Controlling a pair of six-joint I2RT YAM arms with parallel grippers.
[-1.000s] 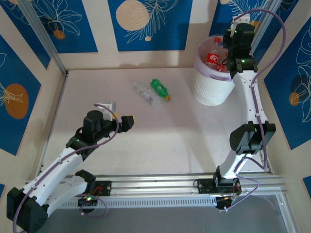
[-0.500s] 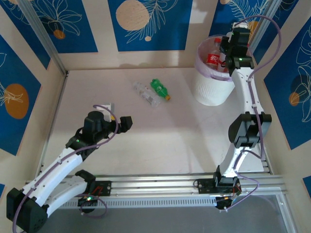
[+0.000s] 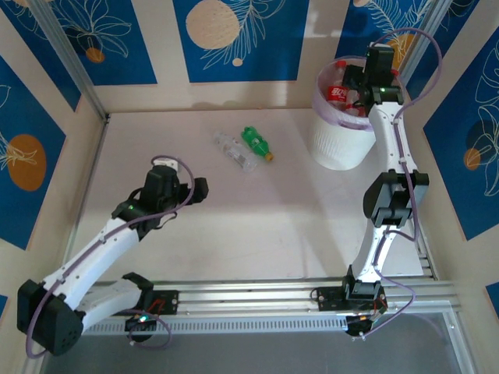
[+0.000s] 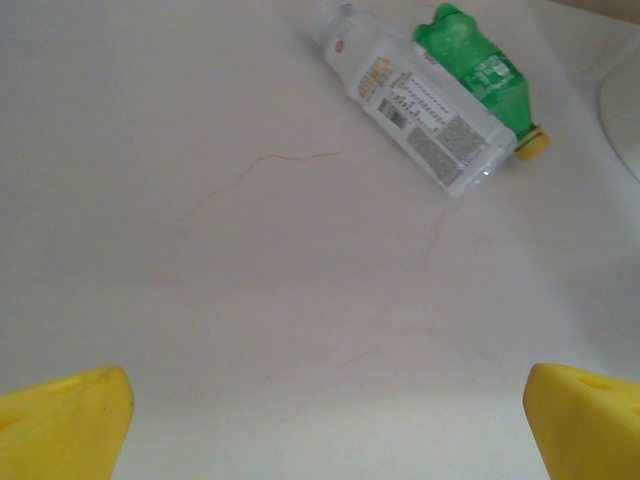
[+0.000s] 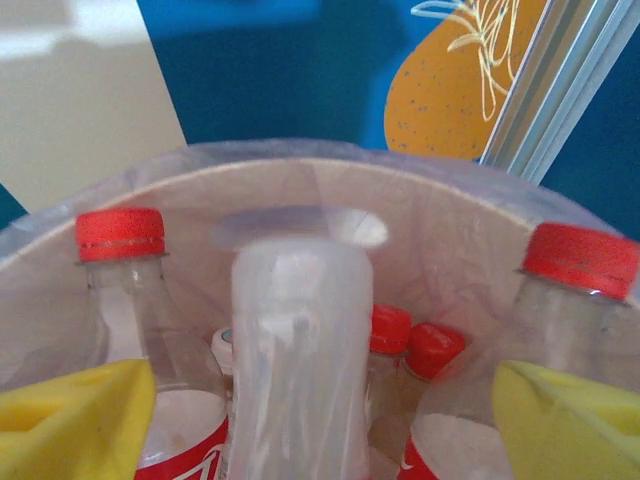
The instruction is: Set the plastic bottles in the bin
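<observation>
Next, my left gripper swings outward, turns to match the slanted clear bottle, and lowers onto the white label (image 3: pixel 235 150) (image 4: pixel 420 110), which lies below and outward of it.
A clear bottle with a white label (image 3: pixel 235 150) (image 4: pixel 420 110) and a green bottle (image 3: pixel 256 142) (image 4: pixel 480 62) lie side by side on the table's far middle. My left gripper (image 3: pixel 199 189) (image 4: pixel 330 410) hovers open above bare table, short of them. My right gripper (image 3: pixel 359 84) (image 5: pixel 320 400) is open over the white bin (image 3: pixel 341 140) (image 5: pixel 470 215). A blurred clear bottle (image 5: pixel 295 350) stands between its yellow fingers without touching either. Several red-capped bottles (image 5: pixel 120 235) (image 3: pixel 340 93) fill the bin.
The bin stands at the far right, against the blue-patterned wall panels (image 3: pixel 234 39). Its white side (image 4: pixel 625 110) edges the left wrist view. A metal rail (image 3: pixel 273 296) runs along the near edge by the arm bases.
My right gripper has shifted left over the bin's opening. My left gripper has come down and turned toward the two bottles on the table.
</observation>
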